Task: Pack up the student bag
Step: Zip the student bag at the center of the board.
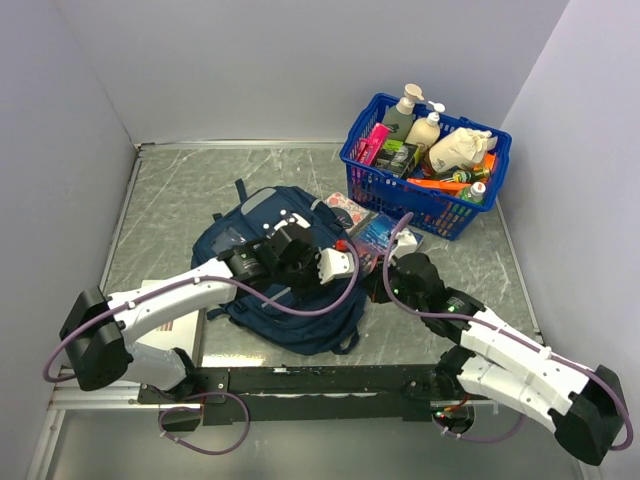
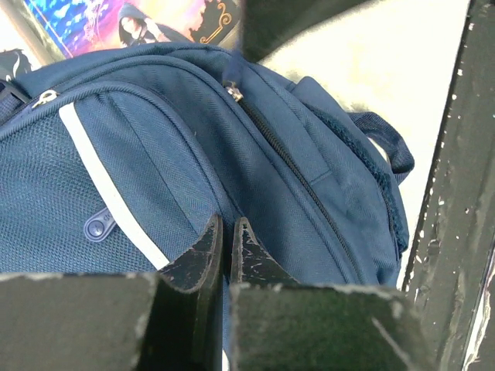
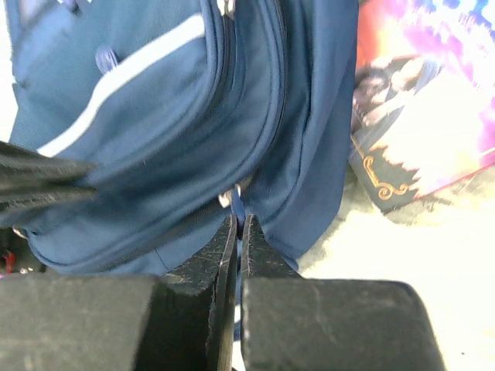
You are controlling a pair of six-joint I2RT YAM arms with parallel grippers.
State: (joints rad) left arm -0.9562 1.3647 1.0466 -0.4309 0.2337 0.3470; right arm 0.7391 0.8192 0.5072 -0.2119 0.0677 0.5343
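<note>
My left gripper draws its pinched fold back toward the table's near edge next, then releases it, because my right gripper sits shut on the zipper pull (image 3: 238, 202).
The student bag (image 1: 262, 232) is a navy backpack lying flat mid-table. My left gripper (image 1: 305, 262) is over its right half, shut and pinching a fold of the bag's fabric (image 2: 155, 154) beside the white stripe (image 2: 108, 193); a closed zip (image 2: 286, 162) runs just right of the fingertips (image 2: 246, 241). My right gripper (image 1: 384, 287) is at the bag's right edge, shut on a blue zipper pull (image 3: 238, 202) of the bag (image 3: 155, 116). The bag's inside is hidden.
A blue plastic basket (image 1: 400, 190) full of bottles and packets stands at the back right. Colourful books (image 1: 372, 230) lie between it and the bag; they also show in the right wrist view (image 3: 433, 100). A white flat item (image 1: 185, 326) lies near left.
</note>
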